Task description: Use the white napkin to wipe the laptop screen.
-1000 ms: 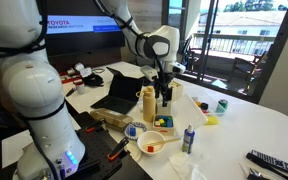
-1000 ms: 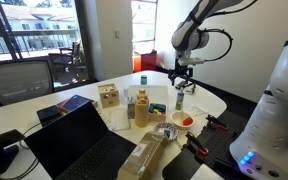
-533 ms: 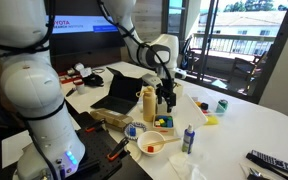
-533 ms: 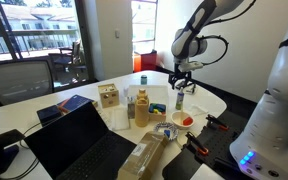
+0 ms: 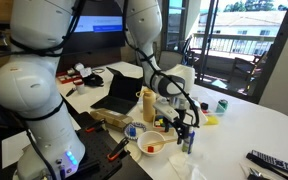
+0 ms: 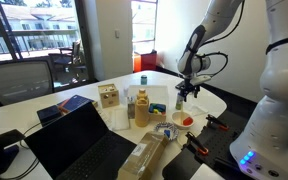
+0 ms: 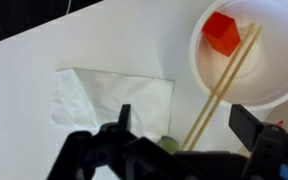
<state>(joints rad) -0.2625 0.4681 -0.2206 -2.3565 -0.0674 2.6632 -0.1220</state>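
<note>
My gripper shifts left in the wrist view and lowers onto the napkin's middle (image 5: 191, 167) (image 7: 117, 106) next, because the open fingertips straddle the gap beside the bowl.
The white napkin (image 7: 109, 98) lies flat on the white table in the wrist view, left of a white bowl; in an exterior view it shows near the table's front edge (image 5: 184, 171). My gripper (image 7: 184, 125) is open and empty, its fingers spread above the gap between napkin and bowl. In both exterior views it hangs low over the table (image 5: 177, 126) (image 6: 184, 93). The small black laptop stands open with its dark screen (image 5: 118, 84) (image 6: 69, 135) further along the table, well away from the gripper.
A white bowl (image 7: 206, 62) holds a red cube and thin sticks, and also shows in an exterior view (image 5: 152, 144). A tall yellow bottle (image 5: 148, 103), a small spray bottle (image 5: 188, 139), coloured blocks and a wooden box (image 6: 108, 96) crowd the table's middle.
The arm has swung from above the bottles down toward the bowl and the table's front. The gripper is much lower now. It stays open.
</note>
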